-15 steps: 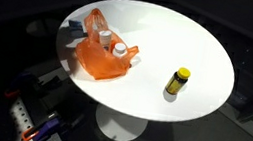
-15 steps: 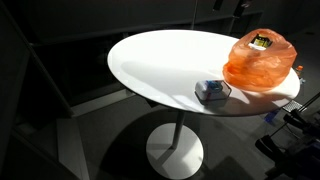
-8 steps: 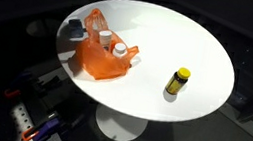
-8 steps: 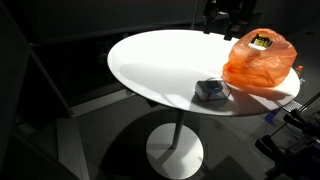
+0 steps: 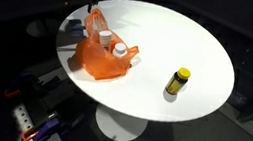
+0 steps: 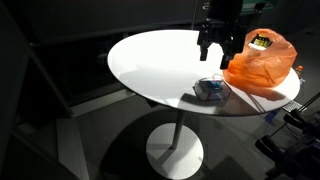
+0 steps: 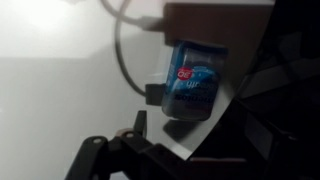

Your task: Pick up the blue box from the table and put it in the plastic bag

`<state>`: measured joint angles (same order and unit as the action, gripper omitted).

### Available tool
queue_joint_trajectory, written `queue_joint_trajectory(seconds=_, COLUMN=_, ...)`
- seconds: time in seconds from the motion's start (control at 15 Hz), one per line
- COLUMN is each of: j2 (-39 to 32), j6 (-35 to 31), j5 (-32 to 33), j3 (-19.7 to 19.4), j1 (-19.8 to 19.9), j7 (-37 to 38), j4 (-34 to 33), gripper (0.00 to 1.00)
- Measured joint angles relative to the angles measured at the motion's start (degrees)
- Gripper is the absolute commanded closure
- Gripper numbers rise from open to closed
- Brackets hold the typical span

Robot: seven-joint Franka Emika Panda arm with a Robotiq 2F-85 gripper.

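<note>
The long sides of the blue box should come between my fingers as my gripper moves down, and then my gripper should close on the box.
The blue box [image 5: 73, 32] lies near the edge of the round white table [image 5: 172, 37], right beside the orange plastic bag [image 5: 103, 55]. In both exterior views my gripper [image 6: 215, 45] hangs open and empty above the box [image 6: 211, 90], apart from it. The bag [image 6: 262, 62] stands close behind the box. In the wrist view the box [image 7: 195, 85] with white lettering lies at the table's edge, above my dark fingers [image 7: 140, 128].
A yellow bottle [image 5: 176, 81] stands alone on the far side of the table. White-capped bottles [image 5: 119, 49] sit in the bag's mouth. A light grey cable [image 7: 125, 45] loops across the wrist view. Dark floor surrounds the table.
My arm has come down into both exterior views, from above the table toward the blue box and the bag. The box, bag and bottle have not moved.
</note>
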<state>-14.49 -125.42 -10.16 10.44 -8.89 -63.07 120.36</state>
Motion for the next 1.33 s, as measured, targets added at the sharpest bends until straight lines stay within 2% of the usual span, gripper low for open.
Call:
queue_joint_trajectory(seconds=0.6, j2=-3.91, j6=0.19, j5=9.89, j3=1.50, j1=-2.34, j7=8.04, j4=0.08, gripper=0.00)
queue_joint_trajectory(seconds=1.33, j2=-5.59, j6=1.06, j5=14.35, j3=2.10, j1=-2.60, j7=12.38, j4=0.60, gripper=0.00)
